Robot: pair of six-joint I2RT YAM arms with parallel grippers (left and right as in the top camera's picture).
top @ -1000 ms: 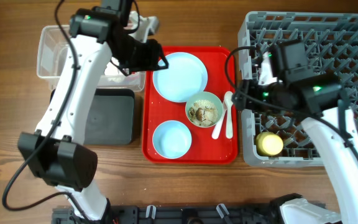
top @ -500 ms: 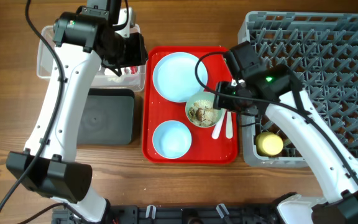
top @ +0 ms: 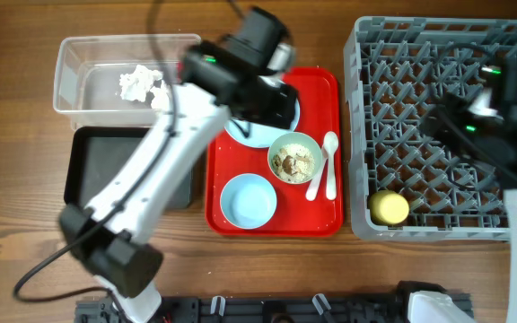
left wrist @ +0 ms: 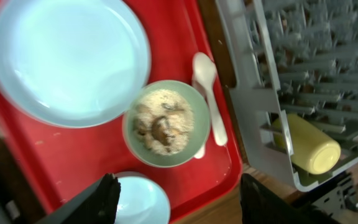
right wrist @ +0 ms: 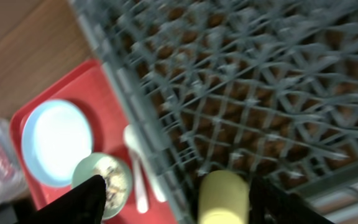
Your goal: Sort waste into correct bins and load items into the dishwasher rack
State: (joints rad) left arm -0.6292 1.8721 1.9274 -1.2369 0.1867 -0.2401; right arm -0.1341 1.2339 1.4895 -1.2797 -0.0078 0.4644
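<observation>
The left gripper next needs to move down and to its right in the overhead view, onto the pale green bowl's spoon-side rim [top: 320, 163], clear of scraps.
My left gripper [top: 270, 100] [left wrist: 182, 202] is open and empty above the red tray [top: 218, 179], over the pale blue plate [left wrist: 67, 56]. The pale green bowl [top: 294, 159] [left wrist: 165, 122] holds rice-like scraps with brown bits. The pale blue bowl [top: 248, 199] and two white spoons [top: 326, 166] lie on the tray. Crumpled tissue [top: 139, 82] lies in the clear tub [top: 79, 63]. The black tray [top: 106, 152] stands below it. My right gripper [top: 474, 117] [right wrist: 176, 205] is open and empty above the grey rack [top: 438, 54], where the yellow cup [top: 389, 207] [right wrist: 224, 198] lies. A red wrapper shows in the clear tub.
My left arm crosses the black tray and the tray's left edge in the overhead view, hiding part of the plate. The rack fills the right side of the table. Bare wooden table [top: 25, 224] lies at the front left.
My left gripper swung right from the clear tub to over the red tray. My right gripper pulled back from the green bowl to above the rack.
</observation>
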